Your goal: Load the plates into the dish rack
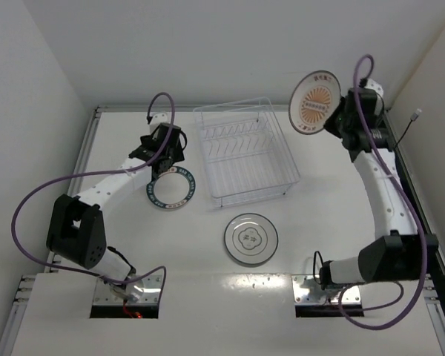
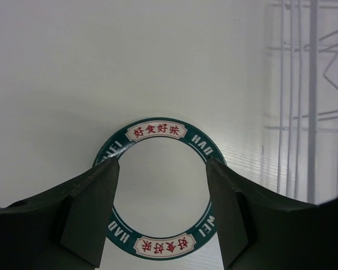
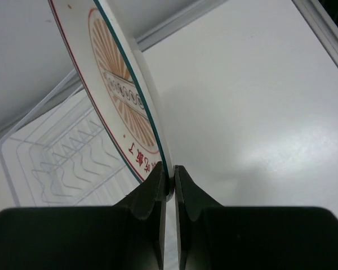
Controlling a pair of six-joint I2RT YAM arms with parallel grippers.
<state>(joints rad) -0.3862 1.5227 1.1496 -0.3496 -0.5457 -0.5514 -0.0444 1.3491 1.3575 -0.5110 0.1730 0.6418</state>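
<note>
I will next use my right gripper to move the sunburst plate over the rack, turning, and put the plate down into the slots' closer end [image 1: 260, 139] [image 3: 104, 147].
My right gripper [image 1: 334, 119] is shut on the rim of the orange sunburst plate [image 1: 317, 102] and holds it on edge in the air, right of the dish rack [image 1: 245, 150]; the wrist view shows the plate [image 3: 121, 90] pinched between the fingers, with the rack [image 3: 56, 163] below left. The teal-rimmed plate [image 1: 170, 189] lies flat left of the rack. My left gripper [image 1: 163, 165] is open well above its far edge. The greyish glass plate [image 1: 251, 239] lies flat in front of the rack.
The rack's wire side shows at the right of the left wrist view [image 2: 312, 101]. White walls close the table at back and sides. A small white connector [image 1: 416, 114] hangs at the far right.
</note>
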